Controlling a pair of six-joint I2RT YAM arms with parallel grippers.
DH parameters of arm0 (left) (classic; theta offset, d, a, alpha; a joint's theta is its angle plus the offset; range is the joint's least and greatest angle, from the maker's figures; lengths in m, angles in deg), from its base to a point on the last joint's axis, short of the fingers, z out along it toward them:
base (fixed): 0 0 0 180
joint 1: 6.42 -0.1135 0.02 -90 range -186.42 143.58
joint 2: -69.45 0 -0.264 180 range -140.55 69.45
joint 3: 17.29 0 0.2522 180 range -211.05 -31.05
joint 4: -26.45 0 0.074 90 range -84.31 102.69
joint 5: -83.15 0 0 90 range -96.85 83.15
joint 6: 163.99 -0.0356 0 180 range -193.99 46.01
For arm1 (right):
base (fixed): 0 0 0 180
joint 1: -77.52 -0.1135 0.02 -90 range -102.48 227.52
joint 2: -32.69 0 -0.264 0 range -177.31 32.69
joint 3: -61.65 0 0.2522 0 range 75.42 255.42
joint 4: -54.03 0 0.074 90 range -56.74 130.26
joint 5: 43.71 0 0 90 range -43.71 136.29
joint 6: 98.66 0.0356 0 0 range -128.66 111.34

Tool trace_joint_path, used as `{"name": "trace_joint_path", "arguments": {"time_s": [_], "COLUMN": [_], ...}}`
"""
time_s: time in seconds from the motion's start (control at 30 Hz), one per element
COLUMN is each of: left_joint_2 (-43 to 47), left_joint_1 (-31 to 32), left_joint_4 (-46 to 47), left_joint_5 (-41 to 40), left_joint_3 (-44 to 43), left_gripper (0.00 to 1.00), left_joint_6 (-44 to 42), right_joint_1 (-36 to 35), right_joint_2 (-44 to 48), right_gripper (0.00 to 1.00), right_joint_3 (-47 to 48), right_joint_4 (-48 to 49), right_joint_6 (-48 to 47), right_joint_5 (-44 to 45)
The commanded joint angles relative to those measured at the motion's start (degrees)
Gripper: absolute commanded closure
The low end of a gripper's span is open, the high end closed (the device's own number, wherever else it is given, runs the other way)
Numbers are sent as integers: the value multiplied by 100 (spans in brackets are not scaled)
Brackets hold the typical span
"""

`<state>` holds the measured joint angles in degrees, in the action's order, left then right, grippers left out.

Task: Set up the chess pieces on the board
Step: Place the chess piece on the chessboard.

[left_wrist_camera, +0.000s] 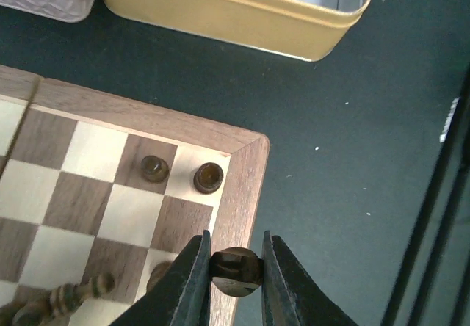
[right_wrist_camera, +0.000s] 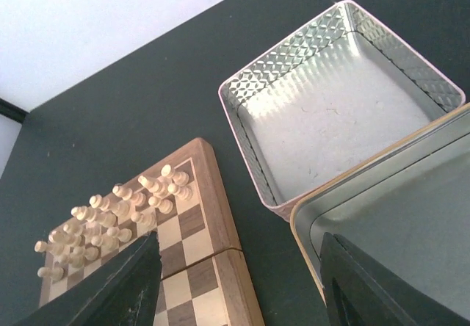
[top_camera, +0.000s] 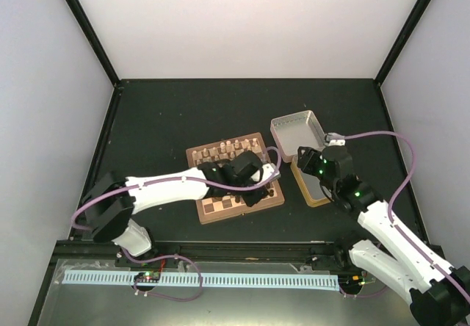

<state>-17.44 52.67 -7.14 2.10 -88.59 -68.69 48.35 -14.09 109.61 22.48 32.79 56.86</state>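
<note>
My left gripper moves down next and releases the dark brown piece (left_wrist_camera: 235, 271) on the board's rim-side dark square (left_wrist_camera: 181, 224) beside the corner piece, since that square is empty.
The board (top_camera: 220, 207) lies mid-table, its brown rim (left_wrist_camera: 246, 186) under my left gripper (left_wrist_camera: 235, 274). That gripper is shut on a dark brown chess piece (left_wrist_camera: 235, 271), held over the board's right rim near a corner. Two dark pieces (left_wrist_camera: 154, 169) stand upright on the last row beside that corner, and more dark ones (left_wrist_camera: 66, 296) lie tipped lower left. Cream pieces (right_wrist_camera: 110, 219) crowd the far end of the board (right_wrist_camera: 209, 216). My right gripper (right_wrist_camera: 242, 296) is open and holds nothing, hanging between the board's edge and the yellow-rimmed tin (right_wrist_camera: 396, 216).
An empty silver tin half (right_wrist_camera: 338, 98) with patterned walls sits at the back right of the board, touching the yellow-rimmed tin half (top_camera: 312, 192). Dark table mat (left_wrist_camera: 345, 164) surrounds the board. Black frame posts edge the workspace.
</note>
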Motion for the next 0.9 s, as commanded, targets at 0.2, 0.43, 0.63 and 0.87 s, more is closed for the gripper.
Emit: {"name": "trace_joint_path", "arguments": {"time_s": [0.2,0.43,0.63,0.87], "left_joint_2": [-949,-1103,-1274,-1325], "left_joint_1": [208,208,213,208], "left_joint_4": [117,-25,-64,57], "left_joint_5": [-625,-867,-845,-880], "left_joint_3": [-644,-706,-724,-662], "left_gripper": [86,86,86,84], "left_joint_6": [-467,-683,-767,-790], "right_joint_1": [252,305,321,324], "right_joint_2": [82,82,77,73], "right_gripper": [40,40,40,40], "right_joint_3": [-123,-141,-183,-203], "right_joint_4": [32,73,107,130], "right_joint_6": [232,203,203,200], "right_joint_5": [-131,-185,-237,-306]}}
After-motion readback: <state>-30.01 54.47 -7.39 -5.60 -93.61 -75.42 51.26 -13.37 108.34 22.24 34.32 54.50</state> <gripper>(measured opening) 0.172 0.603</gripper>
